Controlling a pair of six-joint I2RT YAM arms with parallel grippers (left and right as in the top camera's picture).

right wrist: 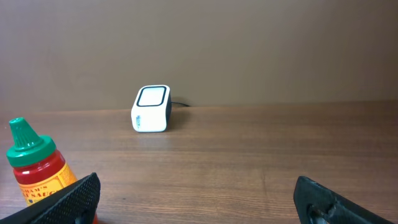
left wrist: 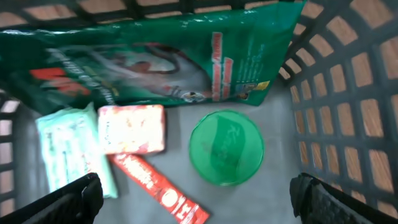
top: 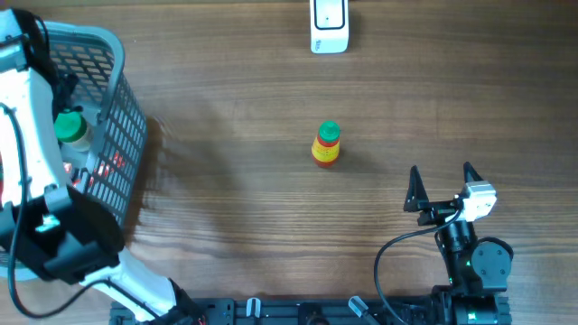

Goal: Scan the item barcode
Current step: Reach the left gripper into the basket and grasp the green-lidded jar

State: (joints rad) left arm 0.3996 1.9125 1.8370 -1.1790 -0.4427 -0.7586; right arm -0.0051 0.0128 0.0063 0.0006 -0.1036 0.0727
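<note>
My left gripper moves down around the green-lidded container (top: pixel 70 127) below it in the basket (top: pixel 117 117) next, because the container's round lid faces up between the gripper's open fingers.
A white barcode scanner (top: pixel 329 25) (right wrist: pixel 151 109) stands at the table's far edge. In the middle of the table is a small red sauce bottle (top: pixel 326 144) (right wrist: pixel 34 168) with a green cap, upright. My right gripper (top: pixel 441 176) (right wrist: pixel 196 196) hovers open near the front right, facing the scanner, with the bottle just left of its left finger. My left gripper (left wrist: pixel 196 196) hangs open inside the grey basket (top: pixel 117 117), above a round green lid (left wrist: pixel 226 147) and a red sachet (left wrist: pixel 158 186). Nothing is between either pair of fingers.
The basket (left wrist: pixel 348 93) also holds a large green pouch (left wrist: pixel 155 56), a pink and white packet (left wrist: pixel 132 129) and a pale green wipes pack (left wrist: pixel 71 149). Its mesh walls close in around my left gripper. The left arm covers much of the basket from above.
</note>
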